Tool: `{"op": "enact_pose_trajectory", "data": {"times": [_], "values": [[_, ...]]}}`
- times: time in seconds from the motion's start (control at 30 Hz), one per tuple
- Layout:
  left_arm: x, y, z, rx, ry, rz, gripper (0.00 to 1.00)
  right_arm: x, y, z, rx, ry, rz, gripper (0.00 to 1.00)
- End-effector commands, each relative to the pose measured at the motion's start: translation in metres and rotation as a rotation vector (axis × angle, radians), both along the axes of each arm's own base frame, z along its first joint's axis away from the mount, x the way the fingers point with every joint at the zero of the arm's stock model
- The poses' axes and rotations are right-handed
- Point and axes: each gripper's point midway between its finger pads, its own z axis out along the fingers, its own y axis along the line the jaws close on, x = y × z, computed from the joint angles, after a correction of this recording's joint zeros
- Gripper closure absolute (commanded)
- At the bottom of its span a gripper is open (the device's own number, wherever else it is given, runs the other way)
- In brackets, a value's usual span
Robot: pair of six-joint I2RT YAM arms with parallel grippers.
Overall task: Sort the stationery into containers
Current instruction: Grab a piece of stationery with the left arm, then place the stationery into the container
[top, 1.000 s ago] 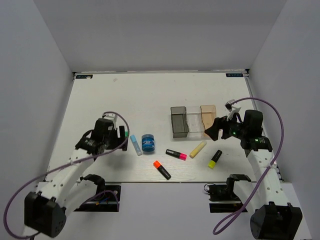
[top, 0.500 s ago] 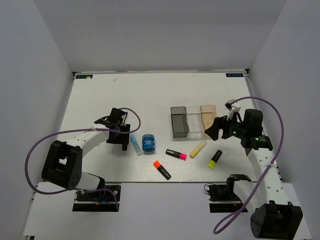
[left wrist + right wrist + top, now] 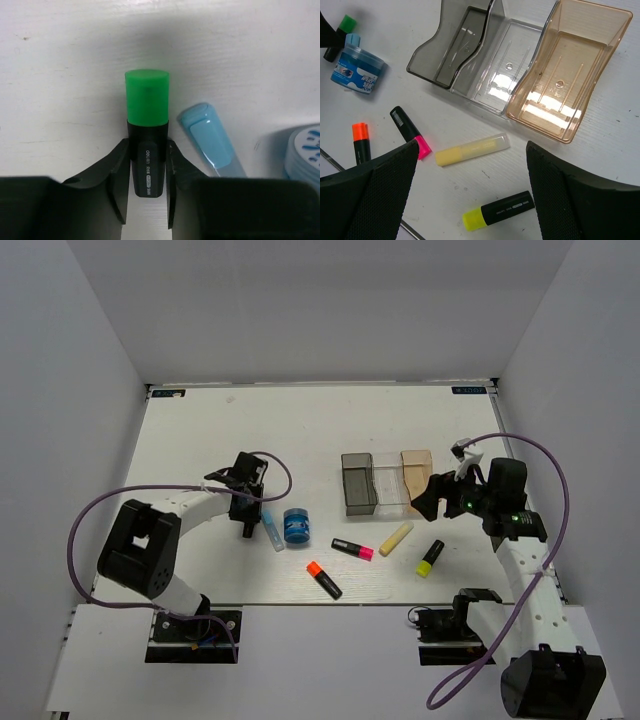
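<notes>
The grey bin is nearest and is empty. My left gripper should next lift the black body off the tabletop and carry it toward that bin to release it.
My left gripper is down at the table, shut on the black body of the green-capped highlighter, which still lies on the table. The light blue stick lies just right of it, then the blue tub. The pink highlighter, orange highlighter, pale yellow stick and yellow highlighter lie loose in front of the bins. The grey bin, clear bin and tan bin hold nothing. My right gripper hovers open and empty above the pale yellow stick.
The white table ends at grey walls on the left, back and right. The front edge runs just below the orange highlighter. My right arm's cable loops near the right wall.
My left arm has swung in and its gripper has come down around the green highlighter. The right arm and the other items have not moved.
</notes>
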Motion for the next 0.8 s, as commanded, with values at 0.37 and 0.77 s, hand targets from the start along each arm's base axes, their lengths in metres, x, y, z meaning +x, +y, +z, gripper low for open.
{"op": "enact_pose_trajectory", "data": {"times": [0.37, 0.77], "values": [[0.041, -0.028, 0.11, -0.092, -0.253, 0.004, 1.0, -0.001, 0.006, 0.022, 0.005, -0.059, 0.049, 0.67], [0.092, -0.223, 0.169, -0.423, -0.253, -0.185, 1.0, 0.002, 0.004, 0.017, -0.009, -0.047, 0.045, 0.32]]}}
